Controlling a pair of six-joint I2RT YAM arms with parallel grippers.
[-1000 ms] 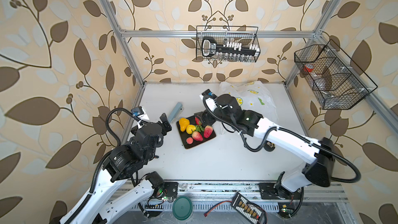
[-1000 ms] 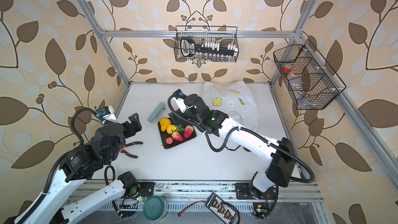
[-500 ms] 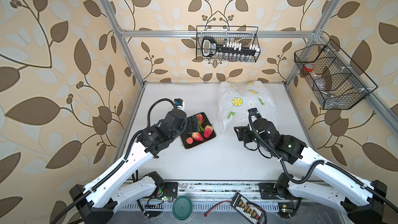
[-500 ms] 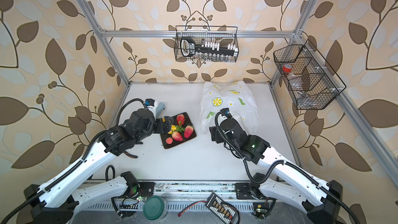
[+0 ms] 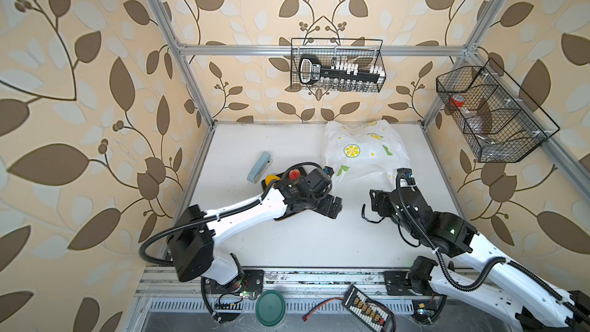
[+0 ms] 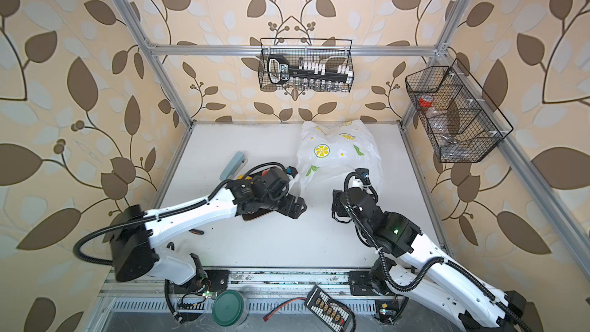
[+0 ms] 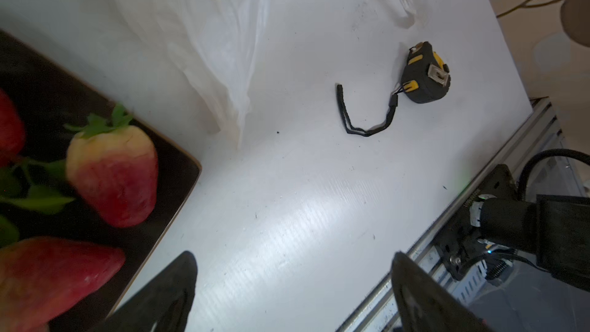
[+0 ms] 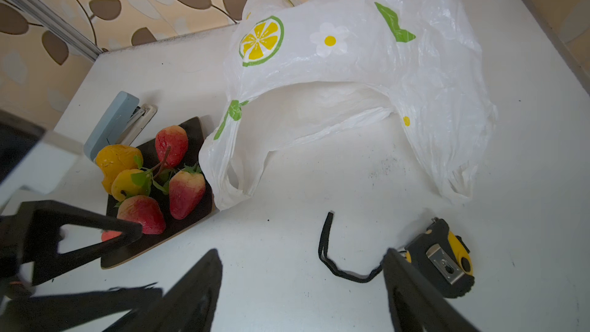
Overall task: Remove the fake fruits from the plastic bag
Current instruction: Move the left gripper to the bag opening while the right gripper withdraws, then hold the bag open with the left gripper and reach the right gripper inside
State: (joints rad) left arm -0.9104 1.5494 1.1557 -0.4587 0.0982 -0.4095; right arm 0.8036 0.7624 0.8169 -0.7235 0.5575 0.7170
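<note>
My left gripper is open beside the tray and should move outward next, onto the bag's rim at its tray-side corner (image 5: 337,183) (image 7: 232,107). That corner sticks out nearest to my open fingers.
The fake fruits lie on a dark tray (image 8: 178,231), outside the plastic bag (image 8: 351,59): red strawberries (image 8: 186,191) and yellow pieces (image 8: 116,158) with green leaves. Close strawberries (image 7: 118,174) fill the left edge of the left wrist view. In both top views my left arm covers most of the tray; one strawberry (image 5: 294,174) still shows. The white lemon-print bag (image 5: 364,151) (image 6: 338,154) lies behind, its mouth towards the front, and no fruit shows in the mouth. My left gripper (image 5: 332,209) (image 6: 295,207) (image 7: 293,257) hangs open over the tray's right front corner. My right gripper (image 5: 378,202) (image 6: 336,202) (image 8: 301,253) is open and empty over the table.
A black-and-yellow tape measure (image 8: 447,263) (image 7: 426,75) with a black strap lies under my right gripper. A grey-blue stapler (image 5: 259,170) (image 8: 111,122) sits behind the tray's left side. Wire baskets (image 5: 336,68) hang on the back and right walls.
My left arm has swung from the table's left edge across the tray to its right front corner. My right arm has pulled back from the tray to the front right, by the tape measure.
</note>
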